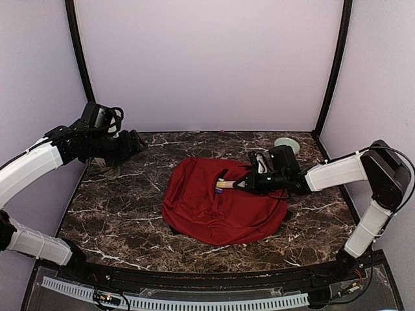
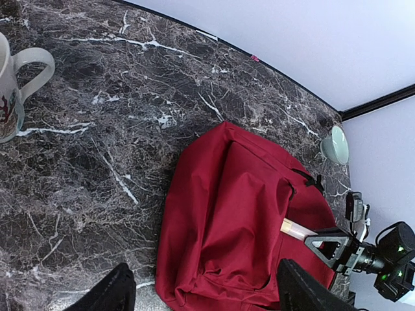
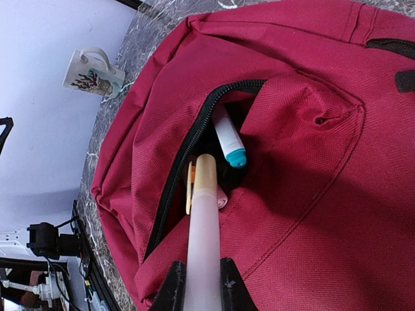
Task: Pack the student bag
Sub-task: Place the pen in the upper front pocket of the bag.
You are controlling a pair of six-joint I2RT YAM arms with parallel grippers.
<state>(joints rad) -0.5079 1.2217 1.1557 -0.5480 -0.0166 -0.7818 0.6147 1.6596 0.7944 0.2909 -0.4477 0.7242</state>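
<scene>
Next, my right gripper shifts left in the top view, under the zipper edge, since only the pen's tan cap reaches the open pocket's opening point(image 1: 217, 184) point(image 3: 205, 150).
The red student bag point(image 1: 217, 207) lies flat in the middle of the table; it also shows in the left wrist view point(image 2: 240, 214) and the right wrist view point(image 3: 311, 194). Its front pocket zipper point(image 3: 185, 155) is open. My right gripper point(image 1: 245, 184) point(image 3: 202, 285) is shut on a pale pink pen with a tan cap point(image 3: 204, 220), whose tip sits at the pocket mouth. A white marker with a teal cap point(image 3: 228, 139) lies inside the pocket. My left gripper point(image 1: 133, 146) point(image 2: 207, 295) is open and empty, raised over the table's back left, away from the bag.
A white mug with a red pattern point(image 2: 13, 84) stands at the back left; it also shows in the right wrist view point(image 3: 94, 72). A pale green bowl point(image 1: 286, 144) sits at the back right corner. Walls enclose the table on three sides.
</scene>
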